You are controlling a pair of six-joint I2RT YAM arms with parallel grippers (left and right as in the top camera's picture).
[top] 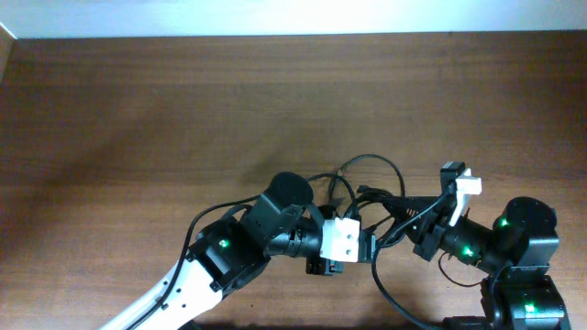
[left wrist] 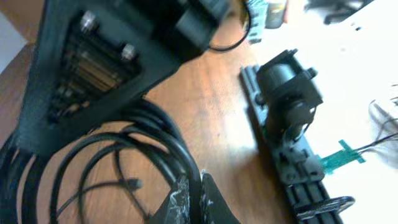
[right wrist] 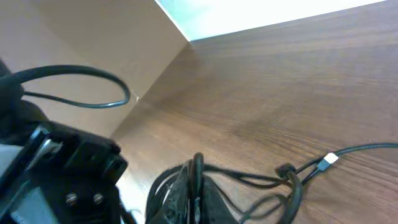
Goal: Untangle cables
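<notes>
I need to move my left gripper down next, tipping its fingers downward, and release the piece of cable on the tabletop below it, since I hold the piece of cable aloft.
The cables (top: 371,179) are a tangle of thin black cords held up between my two grippers above the wooden table. My left gripper (top: 367,246) is shut on one black cord; in the left wrist view the cord runs between its fingertips (left wrist: 198,196). Coiled loops (left wrist: 134,146) and a small plug (left wrist: 134,183) lie to their left. My right gripper (top: 408,225) is shut on another black strand, which shows upright between its fingertips (right wrist: 196,186). From there cords (right wrist: 249,180) run right to a knot (right wrist: 286,171) and a white plug (right wrist: 329,160).
The two wrists are very close together above the tangle. The left arm's body (right wrist: 56,168) fills the right wrist view's left side. A black arm base (left wrist: 286,99) and a green strip (left wrist: 341,155) sit by the table edge. The bare wooden table (top: 183,110) stretches to the far wall.
</notes>
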